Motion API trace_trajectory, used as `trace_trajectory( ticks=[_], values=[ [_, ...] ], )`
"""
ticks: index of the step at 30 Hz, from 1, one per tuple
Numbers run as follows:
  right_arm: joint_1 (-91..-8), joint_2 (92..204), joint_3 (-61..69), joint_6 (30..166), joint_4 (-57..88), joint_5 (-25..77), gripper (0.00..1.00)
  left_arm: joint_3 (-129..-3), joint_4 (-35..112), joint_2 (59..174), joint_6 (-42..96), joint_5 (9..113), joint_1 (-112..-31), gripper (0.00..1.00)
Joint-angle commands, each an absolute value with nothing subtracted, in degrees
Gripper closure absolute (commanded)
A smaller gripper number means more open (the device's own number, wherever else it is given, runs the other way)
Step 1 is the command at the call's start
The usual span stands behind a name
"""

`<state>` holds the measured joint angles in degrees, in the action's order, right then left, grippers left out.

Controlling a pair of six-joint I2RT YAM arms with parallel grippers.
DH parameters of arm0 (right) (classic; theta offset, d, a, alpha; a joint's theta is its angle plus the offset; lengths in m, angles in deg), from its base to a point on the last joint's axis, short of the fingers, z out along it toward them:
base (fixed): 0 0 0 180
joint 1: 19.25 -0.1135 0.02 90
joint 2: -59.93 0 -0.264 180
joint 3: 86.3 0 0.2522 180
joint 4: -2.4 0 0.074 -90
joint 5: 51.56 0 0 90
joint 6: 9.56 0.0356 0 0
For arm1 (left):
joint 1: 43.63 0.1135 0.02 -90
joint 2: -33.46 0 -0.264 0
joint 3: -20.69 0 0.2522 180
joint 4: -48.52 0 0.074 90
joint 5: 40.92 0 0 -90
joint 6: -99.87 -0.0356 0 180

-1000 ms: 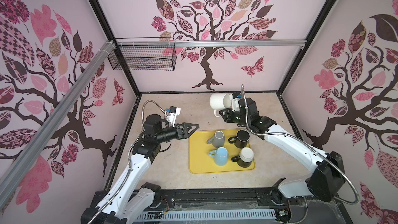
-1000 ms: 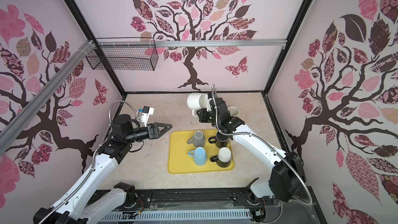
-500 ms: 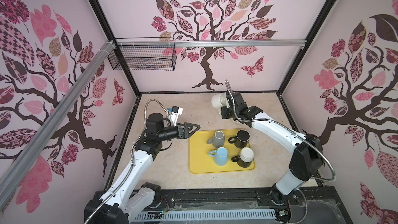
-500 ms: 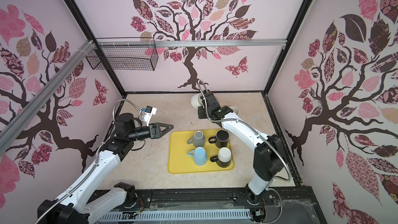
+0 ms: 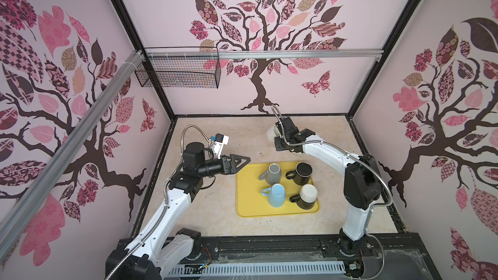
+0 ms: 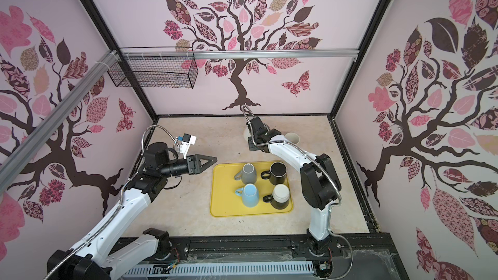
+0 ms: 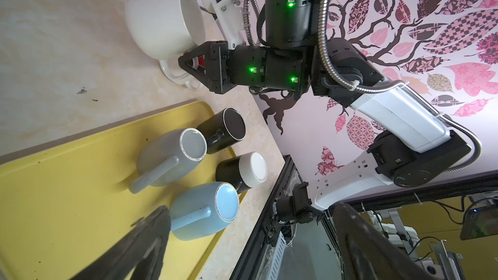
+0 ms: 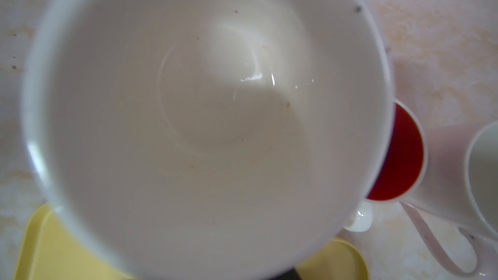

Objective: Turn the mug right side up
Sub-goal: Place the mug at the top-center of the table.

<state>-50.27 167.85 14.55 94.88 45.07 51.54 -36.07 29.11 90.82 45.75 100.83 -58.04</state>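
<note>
My right gripper should lower the white mug, already with its opening up, onto the bare tabletop (image 5: 272, 148) beside the red-lined mug and release the white mug's handle, since that tabletop lies below it.
My right gripper (image 7: 186, 66) is shut on the handle of the white mug (image 7: 161, 20). The mug stands mouth up, at or just above the tabletop near the back; I cannot tell whether it touches. Both top views show the white mug (image 5: 271, 131) (image 6: 246, 133) half hidden under the right wrist. In the right wrist view its pale inside (image 8: 210, 103) fills the frame and hides the jaws. My left gripper (image 5: 242, 161) hangs open and empty in the air, left of the yellow tray (image 5: 245, 206).
On the tray stand a grey mug (image 5: 272, 173), a black mug (image 5: 303, 172), a blue mug (image 5: 276, 195) and a black-and-white mug (image 5: 307, 196), all bottoms up. A pale mug (image 6: 292, 138) and a red-lined mug (image 8: 398, 157) stand upright behind the right arm. A wire basket (image 5: 177, 74) hangs on the back wall.
The right arm has carried the white mug down from mid-air toward the back of the table and turned its mouth upward. The left arm has shifted only slightly.
</note>
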Motion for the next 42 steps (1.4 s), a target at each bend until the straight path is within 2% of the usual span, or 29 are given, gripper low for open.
trace_trajectory(
  ticks=[1,35,42],
  values=[
    [-49.65,169.66,18.25,93.55,43.71,54.48,1.0,-34.6,29.95,90.36,45.26,101.38,-57.73,0.03],
    [-47.65,178.27,18.48,93.7,44.55,56.1,1.0,-34.33,29.46,90.34,44.98,100.52,-57.3,0.03],
    [-47.65,178.41,18.64,93.89,44.93,55.93,0.86,-34.55,29.09,90.02,44.79,100.24,-57.09,0.03]
  ],
)
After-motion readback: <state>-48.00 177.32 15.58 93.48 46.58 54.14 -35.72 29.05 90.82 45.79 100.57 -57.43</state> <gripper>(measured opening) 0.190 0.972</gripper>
